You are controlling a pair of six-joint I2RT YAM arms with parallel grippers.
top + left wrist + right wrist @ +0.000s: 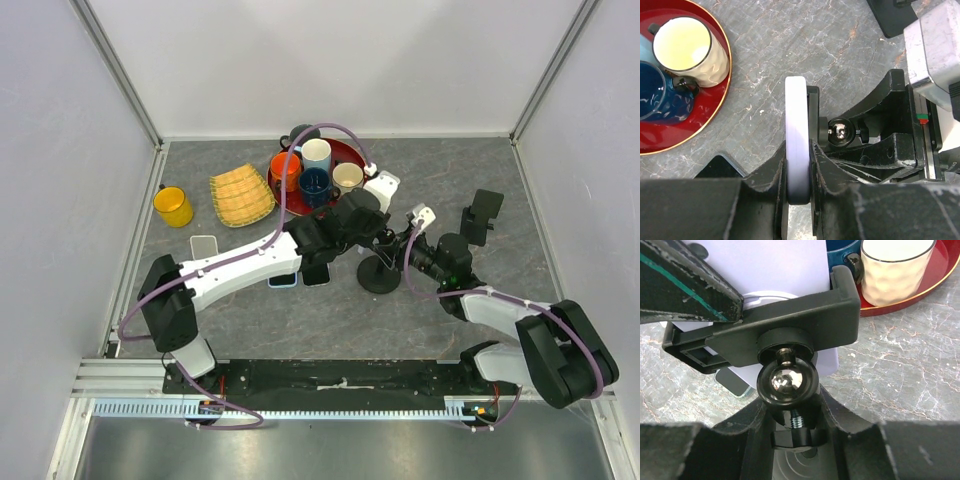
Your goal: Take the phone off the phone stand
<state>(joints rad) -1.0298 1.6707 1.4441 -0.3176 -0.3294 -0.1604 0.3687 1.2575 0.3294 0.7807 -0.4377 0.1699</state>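
Observation:
My right gripper moves outward next and releases the phone stand on the tabletop beside the second stand, as that spot lies to the gripper's right in the top view.
The phone has a pale lavender case and stands edge-on in the left wrist view. It sits in the black clamp of the phone stand. My left gripper is shut on the phone's edge, one finger on each face. In the right wrist view the phone's back shows behind the clamp. My right gripper is shut on the stand's neck just under the shiny ball joint. In the top view both grippers, left and right, meet over the stand's round base.
A red tray with several cups stands just behind the stand. A yellow cup and a woven basket are at the left. Spare phones lie flat under my left arm. A second black stand is at the right.

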